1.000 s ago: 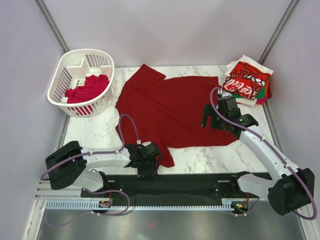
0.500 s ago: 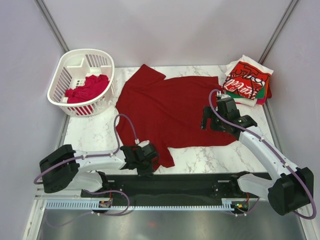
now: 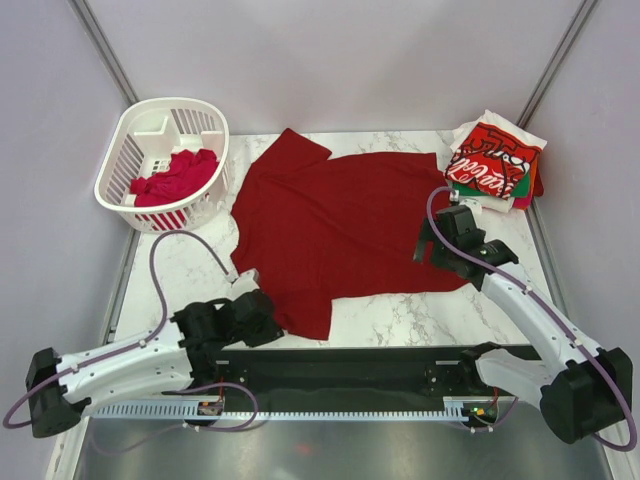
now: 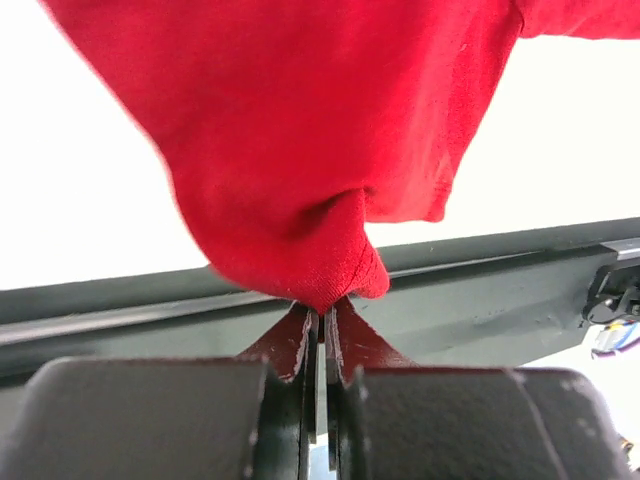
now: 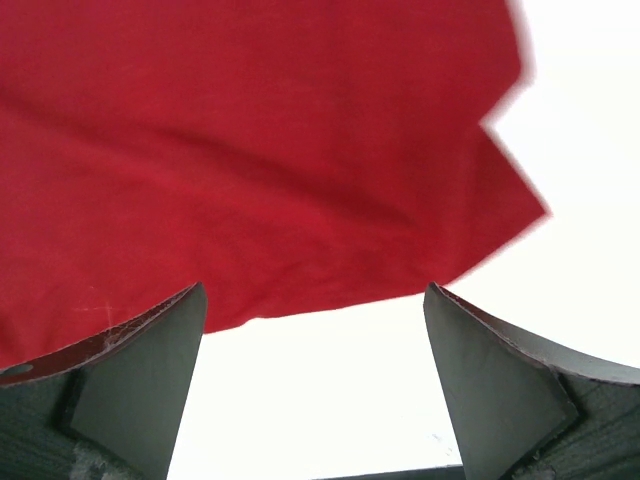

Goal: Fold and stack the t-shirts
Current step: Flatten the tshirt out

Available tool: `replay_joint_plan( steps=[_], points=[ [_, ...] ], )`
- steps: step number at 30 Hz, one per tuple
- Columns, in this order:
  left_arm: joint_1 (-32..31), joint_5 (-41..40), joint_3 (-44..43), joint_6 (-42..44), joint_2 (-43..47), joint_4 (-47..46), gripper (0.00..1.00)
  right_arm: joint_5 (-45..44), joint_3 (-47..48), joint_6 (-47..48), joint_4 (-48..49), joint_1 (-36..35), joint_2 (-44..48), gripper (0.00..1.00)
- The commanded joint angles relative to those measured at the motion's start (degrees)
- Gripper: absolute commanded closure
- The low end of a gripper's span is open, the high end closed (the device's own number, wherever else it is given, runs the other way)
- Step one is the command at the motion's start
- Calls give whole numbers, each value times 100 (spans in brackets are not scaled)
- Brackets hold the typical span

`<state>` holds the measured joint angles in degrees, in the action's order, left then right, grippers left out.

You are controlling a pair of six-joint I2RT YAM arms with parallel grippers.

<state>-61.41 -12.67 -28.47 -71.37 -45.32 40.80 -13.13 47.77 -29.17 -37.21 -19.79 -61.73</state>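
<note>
The shirt's jutting corner is below my right gripper and to its right in the top view. I should move that way and lower my open fingers around it.
A plain dark red t-shirt (image 3: 340, 215) lies spread flat across the marble table. My left gripper (image 3: 272, 322) is at its near-left corner, shut on a pinch of the hem (image 4: 335, 270) that bunches up between the fingertips; the gripper itself (image 4: 322, 308) shows no gap. My right gripper (image 3: 430, 248) hovers open over the shirt's right edge (image 5: 250, 150), its jaws (image 5: 312, 300) wide apart with nothing between them. A stack of folded t-shirts (image 3: 495, 165), with a red Coca-Cola one on top, sits at the back right. Another red tee (image 3: 178, 176) lies crumpled in the basket.
The white slotted basket (image 3: 135, 135) stands at the back left corner. A black rail (image 3: 350, 368) runs along the table's near edge, just in front of the held hem. Bare marble (image 3: 410, 308) shows between the shirt and the rail.
My left gripper shut on the shirt's near-left corner and drew back leftward, dragging that flap with it. My right gripper shifted slightly to the right, still open.
</note>
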Motion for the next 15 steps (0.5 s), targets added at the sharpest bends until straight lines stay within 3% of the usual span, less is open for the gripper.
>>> replay_joint_plan(
  steps=[1,3,7,10,11,15],
  points=[
    [6,-447,192,-518,646,1042,98,-1461,-162,-686,-400,-7,249,2],
    [6,-500,193,-597,1050,1289,98,-1745,-171,-1062,-506,71,311,2],
    [6,-588,228,-641,1412,1493,98,-1395,-391,-1328,-367,729,189,2],
    [-3,-588,201,-510,1394,1466,98,-772,-777,-1056,230,1546,188,4],
    [-3,-579,193,-474,1386,1431,98,-214,-1004,-1047,380,1949,197,6],
    [-3,-456,219,-316,1456,1300,98,564,-1506,-1170,1030,2795,83,14]
  ],
)
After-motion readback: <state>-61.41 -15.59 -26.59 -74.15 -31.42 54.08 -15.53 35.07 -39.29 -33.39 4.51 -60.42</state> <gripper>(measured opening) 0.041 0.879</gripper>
